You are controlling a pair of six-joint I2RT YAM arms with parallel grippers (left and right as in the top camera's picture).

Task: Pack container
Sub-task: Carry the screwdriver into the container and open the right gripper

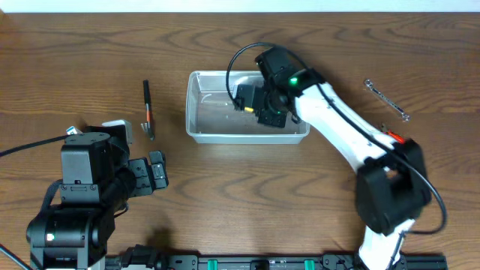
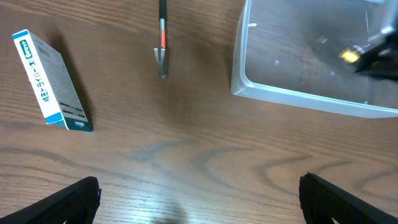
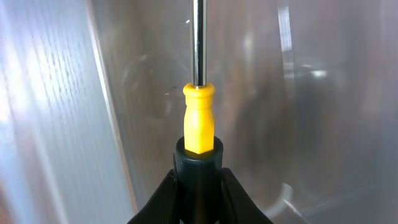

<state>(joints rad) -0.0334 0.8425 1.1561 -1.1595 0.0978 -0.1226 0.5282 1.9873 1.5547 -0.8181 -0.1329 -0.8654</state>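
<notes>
The screwdriver is already inside the container's sides over its bare bottom. It goes down with my right gripper toward the container's bottom (image 1: pixel 244 129) (image 3: pixel 149 118) beside the container's near side next, for release.
The clear plastic container (image 1: pixel 196 112) stands at the table's middle back; it also shows in the left wrist view (image 2: pixel 298 96). My right gripper (image 1: pixel 259 103) is inside it, shut on a screwdriver with a black and yellow handle (image 3: pixel 199 124) and a steel shaft that points left. My left gripper (image 2: pixel 199 199) is open and empty, high over bare wood at the front left. A black tool with a red band (image 1: pixel 148 109) lies left of the container, seen also in the left wrist view (image 2: pixel 162 37).
A small blue-and-white box (image 2: pixel 51 81) lies at the left near my left arm. A silver wrench (image 1: pixel 386 100) lies at the back right. A red item (image 1: pixel 397 137) shows beside the right arm's elbow.
</notes>
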